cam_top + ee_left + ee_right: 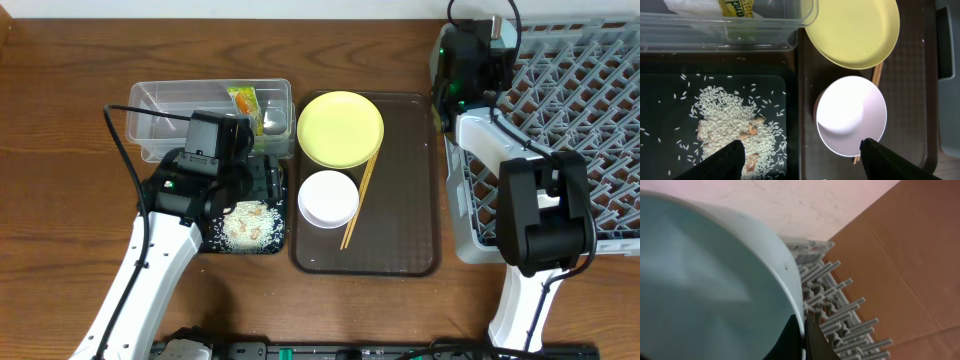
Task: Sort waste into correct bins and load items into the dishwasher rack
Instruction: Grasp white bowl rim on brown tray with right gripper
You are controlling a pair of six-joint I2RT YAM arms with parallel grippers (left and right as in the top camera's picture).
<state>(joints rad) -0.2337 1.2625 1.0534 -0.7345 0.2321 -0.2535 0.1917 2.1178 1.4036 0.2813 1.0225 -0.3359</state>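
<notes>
The robot's right gripper will next carry the light blue bowl down into the grey dishwasher rack's far corner (816,284) by the brown tray.
My right gripper (805,332) is shut on the rim of the light blue bowl (705,280), over the far left corner of the grey dishwasher rack (590,110), whose pegs (840,315) show beside the bowl. My left gripper (802,162) is open and empty above the edge between the black tray (272,240) and the brown tray. Rice-like scraps (730,120) lie in the black tray. The snack wrapper (245,102) lies in the clear tub (160,100). The yellow plate (340,128), white bowl (328,198) and chopsticks (360,200) rest on the brown tray. The small white cup is out of view.
The brown serving tray (400,200) lies between the bins and the rack. My right arm (540,210) reaches over the rack's left side. Bare wooden table (60,200) lies to the left and along the front.
</notes>
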